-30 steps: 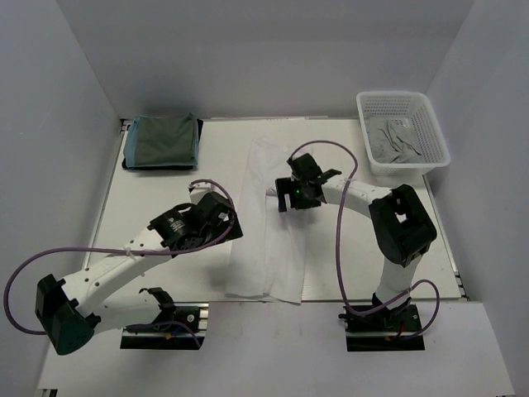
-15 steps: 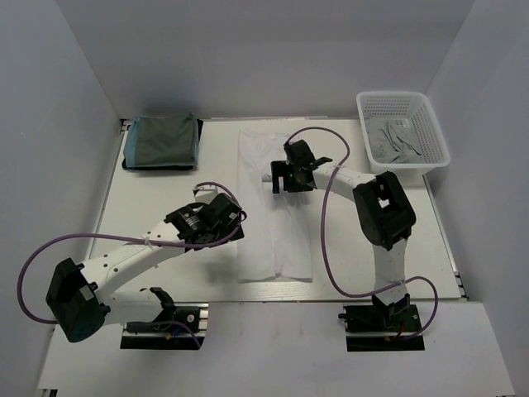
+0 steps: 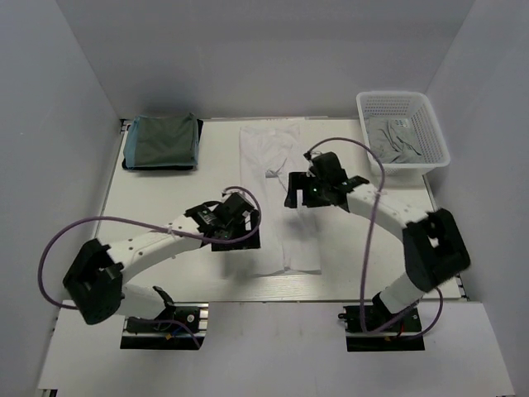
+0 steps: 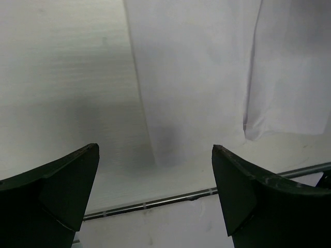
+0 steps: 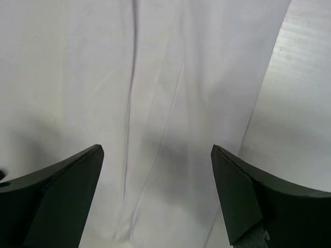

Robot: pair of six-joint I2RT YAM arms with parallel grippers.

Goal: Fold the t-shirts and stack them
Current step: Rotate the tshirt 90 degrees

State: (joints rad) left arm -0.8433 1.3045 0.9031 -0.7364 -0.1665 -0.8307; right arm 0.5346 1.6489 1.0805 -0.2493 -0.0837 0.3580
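The t-shirt hem's near corner on the green stack's side [image 3: 255, 275] [image 4: 157, 164] lies below and back from the left gripper, so the gripper will move down and back next, with its open fingers astride that corner.
A white t-shirt [image 3: 277, 198], folded lengthwise into a long strip, lies flat in the middle of the table. My left gripper [image 3: 238, 236] is open and empty, low at the strip's left edge near its front end. In the left wrist view the shirt [image 4: 207, 77] lies beyond the left gripper [image 4: 155, 191]. My right gripper [image 3: 302, 192] is open and empty over the strip's right edge at mid length. In the right wrist view the shirt [image 5: 145, 93] lies under the right gripper [image 5: 155, 196]. A stack of folded green shirts [image 3: 161, 141] sits at the back left.
A white basket [image 3: 430, 161] with crumpled grey shirts [image 3: 395, 136] stands at the back right. The table's front edge with a metal rail [image 4: 181, 197] lies just past the shirt's front end. White walls close in the left, right and back sides.
The left arm has swung right to the shirt's left front edge. The right gripper has moved from the shirt's upper part toward its right edge. The shirt lies straighter than 1 s ago.
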